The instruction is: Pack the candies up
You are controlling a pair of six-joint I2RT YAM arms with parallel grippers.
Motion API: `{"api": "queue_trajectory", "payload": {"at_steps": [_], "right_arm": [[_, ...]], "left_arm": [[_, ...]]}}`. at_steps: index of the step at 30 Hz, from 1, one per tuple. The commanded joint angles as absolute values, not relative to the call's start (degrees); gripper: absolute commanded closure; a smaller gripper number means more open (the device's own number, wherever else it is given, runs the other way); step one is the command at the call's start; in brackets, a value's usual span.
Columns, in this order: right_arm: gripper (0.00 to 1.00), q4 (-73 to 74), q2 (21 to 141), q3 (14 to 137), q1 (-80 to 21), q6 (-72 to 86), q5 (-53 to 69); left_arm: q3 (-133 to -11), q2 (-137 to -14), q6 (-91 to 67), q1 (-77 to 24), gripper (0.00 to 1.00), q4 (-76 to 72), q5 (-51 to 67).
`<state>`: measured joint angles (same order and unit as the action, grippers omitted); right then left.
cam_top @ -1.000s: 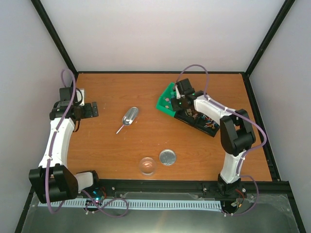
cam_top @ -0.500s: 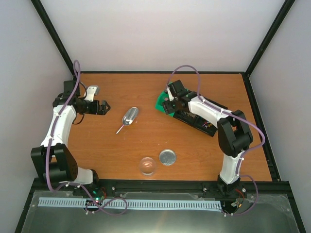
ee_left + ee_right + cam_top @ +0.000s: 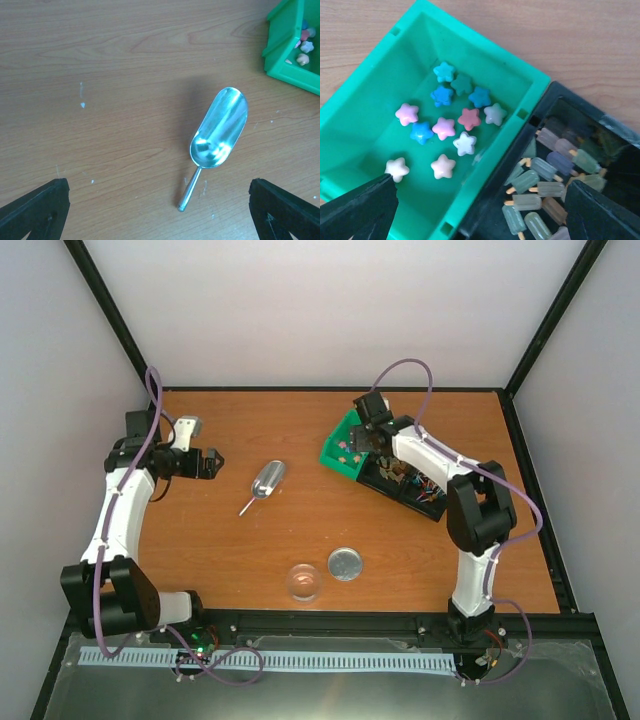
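Observation:
I should move my left gripper to the right in the top view and lower it onto the scoop's closer long rim (image 3: 260,473) (image 3: 208,117), because that rim faces my open fingers.
The candies (image 3: 445,127) are small star-shaped pieces in pink, blue, white and cream. They lie in a green bin (image 3: 380,70), which sits at the back right in the top view (image 3: 338,455). My right gripper (image 3: 480,210) is open and empty, hovering over the seam between the green bin and the black tray; it also shows in the top view (image 3: 374,438). My left gripper (image 3: 208,462) is open and empty. It is above the table left of a silver scoop (image 3: 220,130), which lies flat with its handle toward me.
A black tray (image 3: 412,488) adjoins the green bin and holds popsicle-shaped pieces (image 3: 540,185). A clear glass jar (image 3: 303,581) and a round silver lid (image 3: 345,563) stand near the front edge. The scoop also shows in the top view (image 3: 267,480).
My left gripper swung right toward the scoop, then held. My right gripper dipped left over the green bin and has come back up and right.

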<state>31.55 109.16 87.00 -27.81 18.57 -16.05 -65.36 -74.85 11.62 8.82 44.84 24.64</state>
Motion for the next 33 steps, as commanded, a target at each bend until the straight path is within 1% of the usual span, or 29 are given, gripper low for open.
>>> {"api": "queue_trajectory", "payload": {"at_steps": [1,3,6,11,13,16,18,23,25,31,33], "right_arm": [[0.1,35.73,115.36,92.58,-28.21,26.38,-17.9],[0.11,38.26,118.88,96.37,-28.21,27.25,-18.93],[0.14,38.6,121.61,97.79,-28.21,28.43,-19.0],[0.25,39.11,124.27,99.31,-28.3,29.69,-19.25],[0.3,39.36,124.68,99.72,-28.3,29.84,-19.5],[0.42,39.7,125.01,100.24,-28.74,29.4,-19.08],[0.48,39.32,124.67,99.91,-29.2,28.99,-18.62],[0.51,38.47,123.39,98.43,-30.63,27.93,-16.67],[0.53,37.59,122.58,97.18,-31.32,26.99,-15.35],[0.54,33.86,119.87,92.4,-33.31,23.64,-11.99],[0.54,32.48,118.96,90.85,-33.84,22.55,-11.72]], "left_arm": [[-64.82,-71.33,12.21,8.51,0.0,44.89,21.48],[-64.02,-70.02,12.22,8.52,0.0,45.14,20.45],[-63.05,-68.51,12.21,8.52,0.0,45.35,19.64],[-62.73,-68.21,11.83,8.48,0.0,45.59,19.31],[-63.04,-68.57,11.55,8.48,0.0,45.64,19.39],[-63.51,-68.96,11.29,8.53,0.0,45.62,19.93],[-63.7,-69.22,11.02,8.51,0.0,45.5,20.55],[-63.93,-70.87,11.79,8.53,0.0,45.25,22.62],[-64.42,-72.14,13.4,8.52,0.0,45.6,24.52],[-66.53,-77.83,20.15,8.4,0.02,48.22,35.65],[-67.06,-80.25,21.63,8.11,0.06,48.15,37.91]]}}
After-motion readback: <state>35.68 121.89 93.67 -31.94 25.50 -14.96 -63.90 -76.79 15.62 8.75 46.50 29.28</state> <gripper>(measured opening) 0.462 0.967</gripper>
